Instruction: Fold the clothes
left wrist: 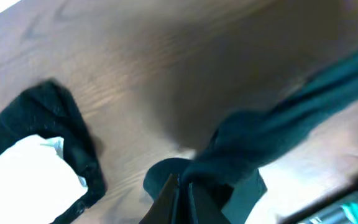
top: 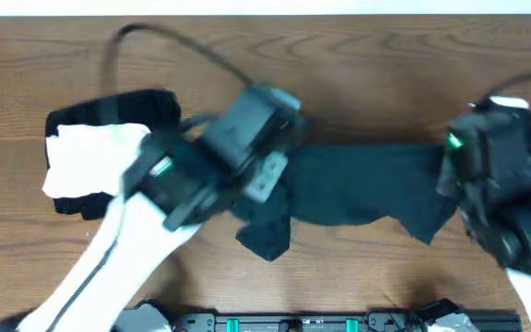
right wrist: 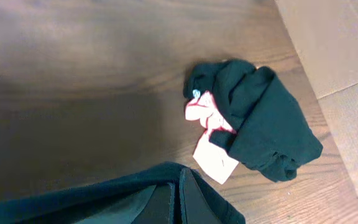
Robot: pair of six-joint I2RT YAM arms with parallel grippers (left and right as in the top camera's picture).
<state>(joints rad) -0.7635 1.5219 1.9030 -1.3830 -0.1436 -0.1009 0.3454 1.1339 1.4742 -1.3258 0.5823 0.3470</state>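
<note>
My left gripper should next move its end of the dark teal T-shirt (top: 358,189) outward, down onto the clear tabletop and let go, since the shirt hangs stretched above bare wood.
A dark teal T-shirt (top: 358,189) hangs stretched above the wooden table between my two grippers. My left gripper (top: 279,171) is shut on its left end, where the fabric bunches and droops (left wrist: 241,149) around the jaws (left wrist: 182,182). My right gripper (top: 450,171) is shut on the shirt's right end (right wrist: 104,193), the cloth pinched at its fingertips (right wrist: 178,177). A stack of black clothes (top: 109,115) with a white garment (top: 90,161) on top lies at the left, also seen as a white garment (left wrist: 23,177) in the left wrist view.
A crumpled dark teal garment (right wrist: 260,124) with a pale pink one (right wrist: 204,112) tucked in and a white label (right wrist: 216,158) lies on the table near its right edge. A black cable (top: 164,37) loops from each of my arms. The floor (right wrist: 334,43) shows past the table edge.
</note>
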